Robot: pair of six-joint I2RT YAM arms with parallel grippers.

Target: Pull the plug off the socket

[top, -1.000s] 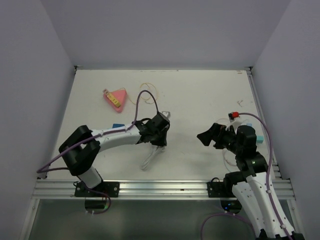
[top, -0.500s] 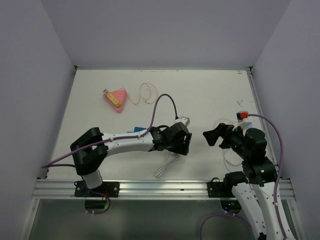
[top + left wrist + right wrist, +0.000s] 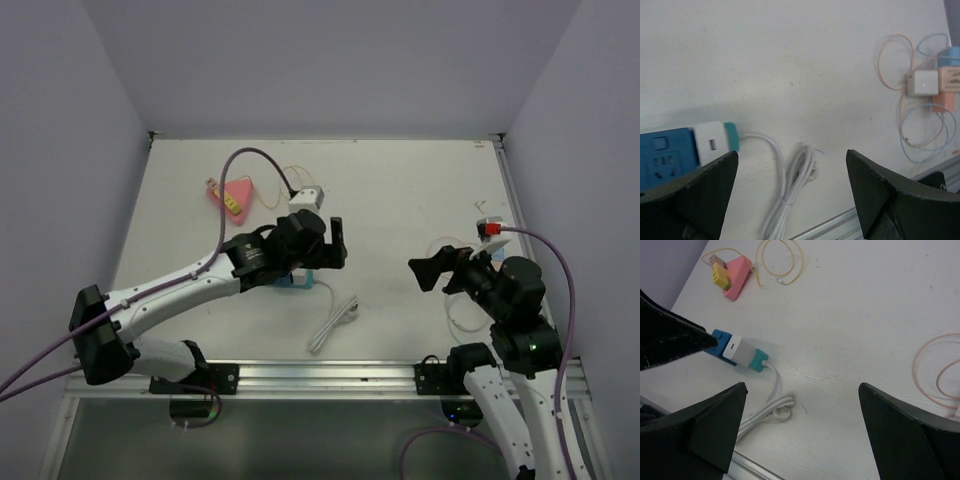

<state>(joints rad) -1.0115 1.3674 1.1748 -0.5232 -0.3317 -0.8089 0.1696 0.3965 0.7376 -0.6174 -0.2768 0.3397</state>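
Note:
The white plug block (image 3: 300,277) (image 3: 739,351) is still joined to the socket strip, so the robot's right gripper next needs to turn to the left in the top view and go down onto it.
A blue socket strip (image 3: 665,157) lies on the table, also seen from the right wrist (image 3: 719,337) and partly under my left arm from above (image 3: 296,281). A white plug block (image 3: 712,143) with a teal end (image 3: 759,360) sits joined to the strip's end. Its white cable (image 3: 790,185) runs off in a bundled coil (image 3: 336,318). My left gripper (image 3: 792,152) hovers open above the strip and cable, holding nothing (image 3: 325,255). My right gripper (image 3: 802,386) is open to the right, apart from the cable (image 3: 432,268).
A pink triangular block (image 3: 236,193) with a yellow piece and a thin yellow wire loop (image 3: 780,260) lie at the back left. Small white (image 3: 925,82), pink and blue pieces with orange and blue wire loops sit by the right arm. The metal rail (image 3: 320,375) borders the near edge.
My left gripper went from shut to open; the arm swung right, then lifted back. The socket strip and its cable have shifted right. The right arm rose a little.

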